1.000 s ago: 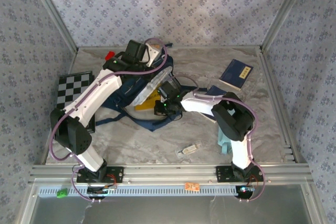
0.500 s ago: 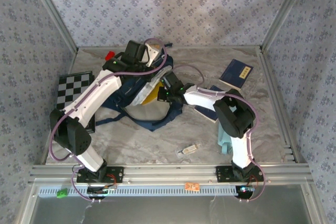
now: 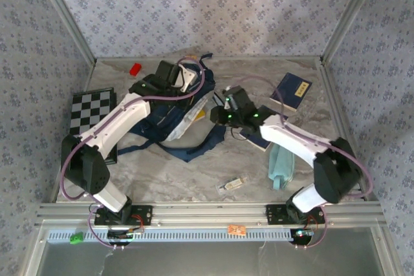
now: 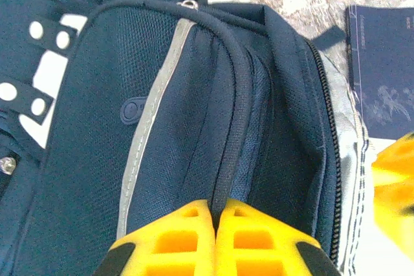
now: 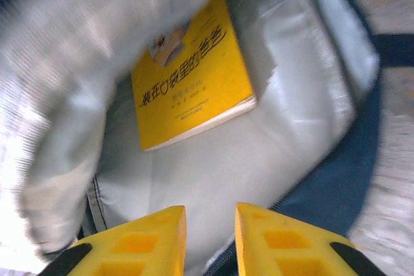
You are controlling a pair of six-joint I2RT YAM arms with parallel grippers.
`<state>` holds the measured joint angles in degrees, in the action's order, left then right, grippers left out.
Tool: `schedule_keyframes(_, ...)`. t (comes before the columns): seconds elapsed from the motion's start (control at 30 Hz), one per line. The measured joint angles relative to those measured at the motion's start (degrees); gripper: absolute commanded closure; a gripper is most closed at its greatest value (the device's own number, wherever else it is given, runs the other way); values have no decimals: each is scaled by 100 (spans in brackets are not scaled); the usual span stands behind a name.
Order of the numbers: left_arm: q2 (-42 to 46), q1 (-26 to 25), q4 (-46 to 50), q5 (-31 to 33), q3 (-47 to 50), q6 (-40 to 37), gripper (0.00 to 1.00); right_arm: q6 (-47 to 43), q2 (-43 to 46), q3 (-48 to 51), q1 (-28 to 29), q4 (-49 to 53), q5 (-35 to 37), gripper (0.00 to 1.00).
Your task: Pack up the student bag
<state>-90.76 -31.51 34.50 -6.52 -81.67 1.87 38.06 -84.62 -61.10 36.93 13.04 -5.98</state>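
I will next ease my left gripper back toward the bag's opening (image 3: 198,131) and let go of the dark piped seam there, since the yellow book is already inside the grey lining.
The student bag (image 3: 169,116), navy with white patches, lies at the back left of the table with its main compartment held open. My left gripper (image 4: 218,210) is shut on a dark piped seam of the bag (image 4: 162,95); from above, the left gripper (image 3: 187,88) sits at the bag's far rim. A yellow book (image 5: 187,75) lies inside the bag's grey lining (image 5: 259,159). My right gripper (image 5: 210,224) hangs just outside the mouth, open, with nothing between its fingers. Seen from above, the right gripper (image 3: 212,116) is at the bag's right edge.
A checkerboard (image 3: 90,109) lies at the left edge. A navy booklet (image 3: 291,90) sits back right, and another navy booklet (image 3: 253,139) lies under the right arm. A light blue item (image 3: 281,165), a small clear object (image 3: 233,184) and a red piece (image 3: 135,68) also lie about.
The right gripper carried the yellow book into the bag, opened and let it go, then drew back to the right. The left gripper kept its hold on the bag.
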Motion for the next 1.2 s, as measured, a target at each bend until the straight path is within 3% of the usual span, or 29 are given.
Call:
schedule_keyframes(0.27,240,-11,-177,-474,876,157,99,-264,734,197,-1078,1082,-326,60)
schedule_keyframes(0.43,240,-107,-90,-619,909,417,66,-367,981,339,-1757,1633,-540,52)
schedule_keyframes(0.57,313,-293,-229,-741,909,1025,54,-385,1261,568,-2299,1923,-629,45)
schedule_keyframes(0.83,-2,-1110,-909,-737,540,2562,52,-361,1274,772,-3353,2299,-758,36)
schedule_keyframes(1.2,-2046,-1845,-1453,-529,-686,3742,53,-9,535,1080,-3379,2184,-625,35)
